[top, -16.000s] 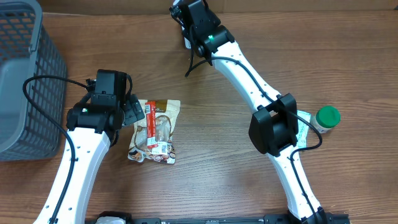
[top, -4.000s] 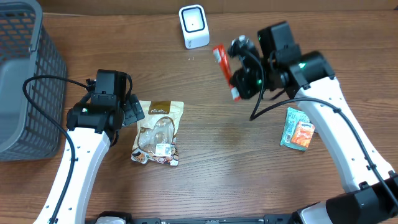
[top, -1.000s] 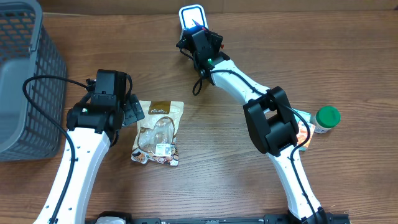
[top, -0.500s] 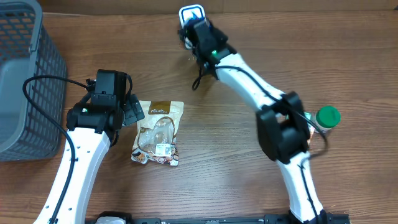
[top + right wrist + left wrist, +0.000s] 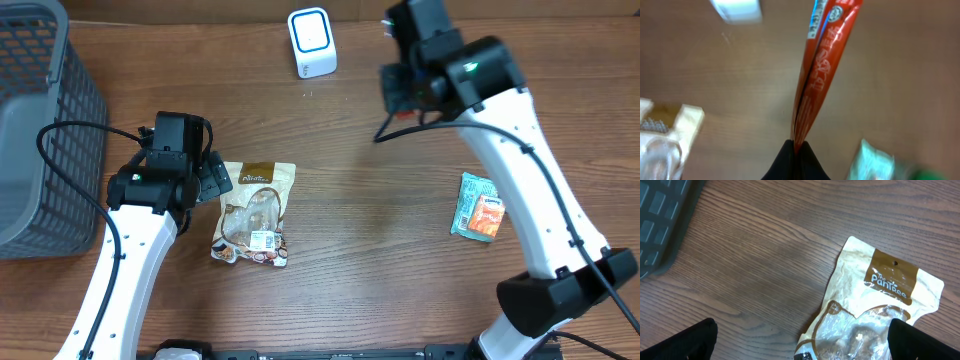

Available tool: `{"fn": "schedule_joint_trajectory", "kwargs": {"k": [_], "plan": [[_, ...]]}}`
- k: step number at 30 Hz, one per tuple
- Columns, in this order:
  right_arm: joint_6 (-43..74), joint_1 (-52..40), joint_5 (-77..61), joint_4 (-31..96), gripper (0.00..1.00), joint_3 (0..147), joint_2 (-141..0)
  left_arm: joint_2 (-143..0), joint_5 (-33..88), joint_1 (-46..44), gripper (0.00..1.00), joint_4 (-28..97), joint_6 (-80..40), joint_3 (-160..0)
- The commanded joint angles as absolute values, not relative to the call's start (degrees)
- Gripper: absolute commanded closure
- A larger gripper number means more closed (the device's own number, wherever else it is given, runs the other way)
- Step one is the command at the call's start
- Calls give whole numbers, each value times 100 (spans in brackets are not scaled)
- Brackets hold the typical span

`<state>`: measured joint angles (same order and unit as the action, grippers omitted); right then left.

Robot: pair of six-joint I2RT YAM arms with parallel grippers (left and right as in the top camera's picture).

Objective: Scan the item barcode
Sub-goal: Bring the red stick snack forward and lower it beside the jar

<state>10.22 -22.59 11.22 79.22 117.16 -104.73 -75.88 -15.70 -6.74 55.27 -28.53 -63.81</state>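
Note:
My right gripper is holding the red packet [image 5: 822, 70], and the edge [image 5: 863, 159] of the teal packet under the orange tissue pack is below and back from it. Next I move back and down there to let go of the red packet.
A thin red packet [image 5: 822, 70] hangs edge-on in my right gripper [image 5: 796, 146], which is shut on its lower end. From overhead the right gripper [image 5: 400, 88] is up in the air to the right of the white scanner [image 5: 312, 40], and the arm hides the packet. The right wrist view is blurred, with the scanner [image 5: 737, 10] at its top left. My left gripper [image 5: 208, 180] stands open and low over the top of a brown-and-clear snack bag [image 5: 254, 212]. In the left wrist view, one of its black fingertips [image 5: 692, 340] shows against bare table and the other against the edge of that bag [image 5: 880, 300], without holding it.
A grey mesh basket [image 5: 40, 130] fills the left edge, and its corner [image 5: 660, 225] shows in the left wrist view. A teal and orange packet [image 5: 478, 205] lies flat at the right, below the right forearm.
The right arm has swung from close at the scanner out to the right and upward, with the red packet still held. The left arm and the snack bag have not moved.

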Motion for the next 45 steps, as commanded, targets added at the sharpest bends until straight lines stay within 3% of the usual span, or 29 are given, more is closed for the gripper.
{"fn": "schedule_joint_trajectory", "kwargs": {"k": [1,8,21,27,35,42,45], "plan": [[1568,-1885,353,8431,96,11640,-10512,-7564,-1647,-676,1,5522,-2832,-6475],[1660,-1321,220,8676,96,10490,-10512,-7564,-1647,-676,0,5522,-2832,-6475],[1629,-1149,294,6855,96,7550,-10512,-7564,-1647,-676,0,5522,-2832,-6475],[1627,-1151,1135,6213,96,6571,-10512,-7564,-1647,-676,0,5524,-2832,-6475],[1612,-1149,2408,5833,96,5983,-10512,-7564,-1647,-676,0,5524,-2832,-6475],[1610,-1162,2414,5677,95,5986,-10512,-7564,-1647,-676,0,5522,-2832,-6475],[1610,-1160,2265,5561,85,5986,-10512,-7564,-1647,-676,0,5524,-2832,-6475]]}}
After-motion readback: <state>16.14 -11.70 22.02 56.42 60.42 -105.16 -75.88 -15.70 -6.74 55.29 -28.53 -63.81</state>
